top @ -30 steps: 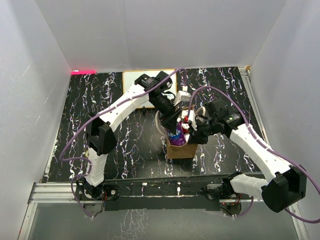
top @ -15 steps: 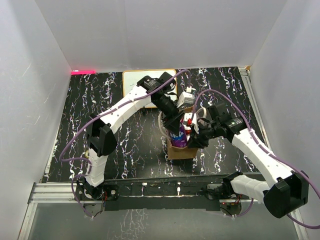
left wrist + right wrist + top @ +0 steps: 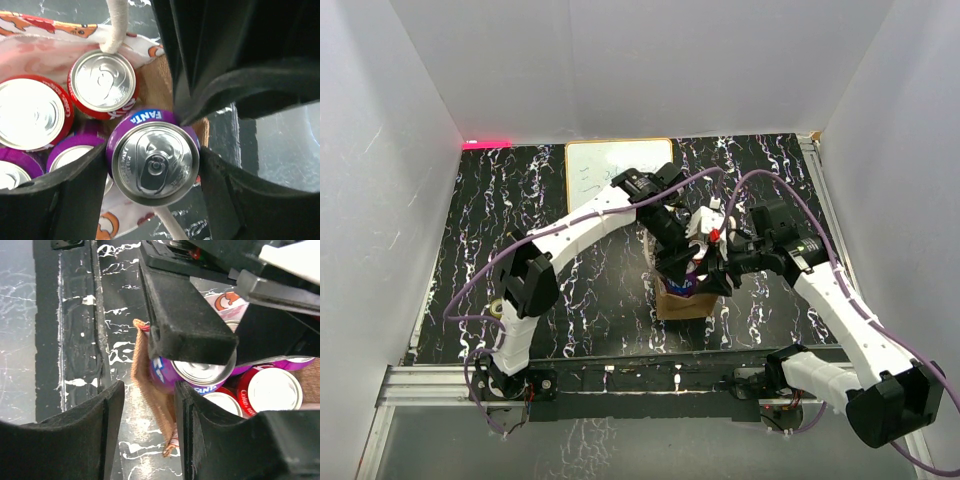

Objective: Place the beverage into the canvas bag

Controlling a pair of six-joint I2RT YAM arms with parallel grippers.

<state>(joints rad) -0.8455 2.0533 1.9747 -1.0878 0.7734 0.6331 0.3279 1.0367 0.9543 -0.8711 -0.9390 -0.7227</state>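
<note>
My left gripper will move down next and ease back to let go of the purple can, because the space inside the canvas bag's brown side is below the gripper and farther back.
The beverage, a purple Fanta can [image 3: 152,162], stands upright with my left gripper [image 3: 152,170] shut on its sides. It sits low in the mouth of the canvas bag [image 3: 685,300], against the brown wall [image 3: 157,82]. Inside the bag are two red cans [image 3: 102,82] and other purple cans [image 3: 75,155]. My right gripper [image 3: 149,435] is open, its fingers either side of the bag's brown edge [image 3: 150,390] with a gap on the outer side. The right wrist view shows the purple can [image 3: 195,375] under the left gripper's finger [image 3: 185,320].
A white framed whiteboard [image 3: 610,165] lies at the back of the black marbled table [image 3: 570,280]. A cream handle [image 3: 117,25] hangs over the bag's patterned side. Both arms crowd together over the bag.
My right gripper's jaws have parted from the bag's edge. The left arm has carried the can to the right and lower into the bag's mouth.
</note>
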